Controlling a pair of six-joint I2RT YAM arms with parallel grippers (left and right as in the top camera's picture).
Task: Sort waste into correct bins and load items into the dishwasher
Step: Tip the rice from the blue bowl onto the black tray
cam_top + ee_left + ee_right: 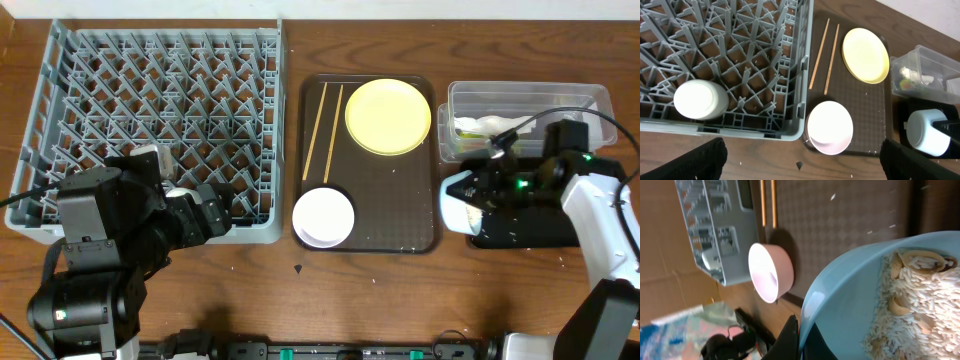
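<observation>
The bowl has rice inside, so next I tip my right gripper over the black tray [530, 236]. Then I lower the bowl to release it on the brown tray's bare near corner [404, 206].
My right gripper [492, 188] is shut on the rim of the light-blue bowl [458, 202], holding it tipped on its side over the black tray [530, 236]. In the right wrist view the fingers [801, 336] pinch the bowl's rim [840, 295], and pale rice crumbs [915, 305] lie inside. My left gripper [800, 160] is wide open and empty over the table by the grey dish rack's [60, 120] front edge. A small white cup [700, 100] stands in the rack. The yellow plate [388, 116], chopsticks [325, 130] and white bowl [323, 216] lie on the brown tray [400, 200].
The clear tub [590, 100] stands behind the black tray and holds a white paper wrapper [490, 125] and something green [910, 80]. A few pale specks and a small dark bit [298, 268] lie on the wooden table in front of the brown tray.
</observation>
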